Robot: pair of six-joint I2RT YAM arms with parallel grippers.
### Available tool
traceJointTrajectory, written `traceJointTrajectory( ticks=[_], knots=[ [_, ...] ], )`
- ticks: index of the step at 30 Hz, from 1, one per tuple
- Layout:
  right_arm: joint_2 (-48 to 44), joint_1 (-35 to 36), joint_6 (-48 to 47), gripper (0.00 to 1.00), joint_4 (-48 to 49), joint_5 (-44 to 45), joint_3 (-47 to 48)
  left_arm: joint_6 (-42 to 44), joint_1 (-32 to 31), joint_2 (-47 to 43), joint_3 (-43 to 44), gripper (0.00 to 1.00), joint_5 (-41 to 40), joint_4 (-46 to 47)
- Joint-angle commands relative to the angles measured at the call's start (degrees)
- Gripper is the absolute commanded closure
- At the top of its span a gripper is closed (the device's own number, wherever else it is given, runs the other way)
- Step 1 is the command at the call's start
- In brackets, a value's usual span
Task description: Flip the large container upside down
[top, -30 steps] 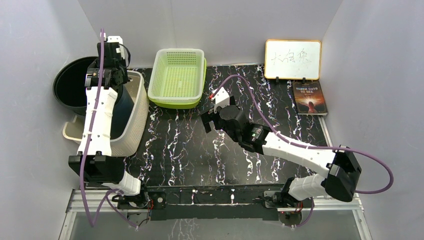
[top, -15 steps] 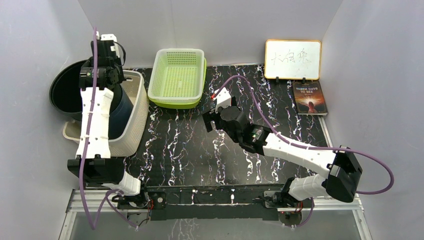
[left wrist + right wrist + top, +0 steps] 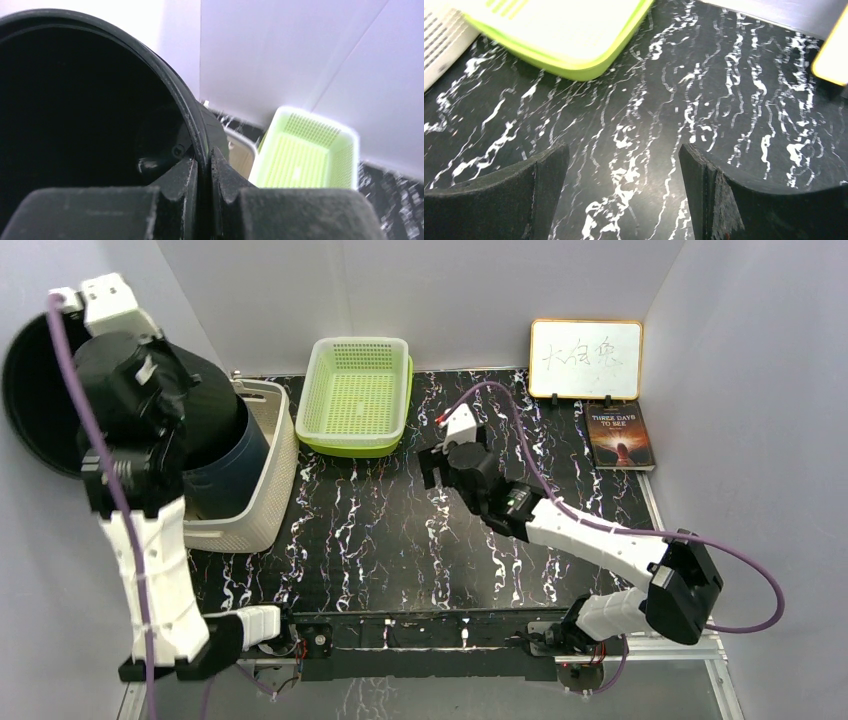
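Note:
The tub comes down past the white basket in my left gripper next and is released. Bare marble lies below the gripper and to its right in the top view.
The large container (image 3: 40, 390) is a black round tub, held high at the far left and tilted on its side, with its mouth facing left. My left gripper (image 3: 118, 390) is shut on its rim. In the left wrist view the fingertips (image 3: 187, 172) pinch the thin black rim (image 3: 175, 90), with the dark inside of the tub to their left. My right gripper (image 3: 432, 465) is open and empty, well above the marble table (image 3: 639, 115) near its middle, right of the green basket.
A white slatted basket (image 3: 265, 510) with a dark blue container (image 3: 232, 465) inside stands at the left, under the tub. A green mesh basket (image 3: 357, 395) sits at the back centre. A whiteboard (image 3: 585, 358) and a book (image 3: 620, 435) are at the back right.
My left arm has lifted the black container out of the dark blue one in the white basket, up and to the left, and tilted it onto its side. My right gripper has shifted slightly back and right.

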Motion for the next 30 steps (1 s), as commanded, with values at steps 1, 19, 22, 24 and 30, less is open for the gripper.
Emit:
traceJointTrajectory(
  ticks=[1, 19, 22, 24, 30],
  knots=[
    [-3.3, -6.2, 3.6, 0.2, 5.3, -0.6, 0.3, -0.4, 0.0, -9.1, -1.8, 1.0, 0.3, 15.9],
    [-3.7, -24.3, 10.5, 0.18, 3.5, -4.6, 4.1, -22.2, 0.0, -7.7, -4.7, 1.0, 58.7, 19.4],
    [-3.1, -24.8, 10.9, 0.18, 3.6, -4.9, 4.2, -21.5, 0.0, -7.5, -8.3, 1.0, 61.7, 15.9],
    [-2.7, -24.9, 11.1, 0.18, 3.6, -5.3, 4.4, -21.5, 0.0, -8.0, -12.9, 1.0, 62.9, 15.3],
    [-1.4, -25.1, 11.6, 0.18, 3.6, -6.1, 5.1, -20.0, 0.0, -11.0, -25.2, 1.0, 60.5, 14.8]
  ],
)
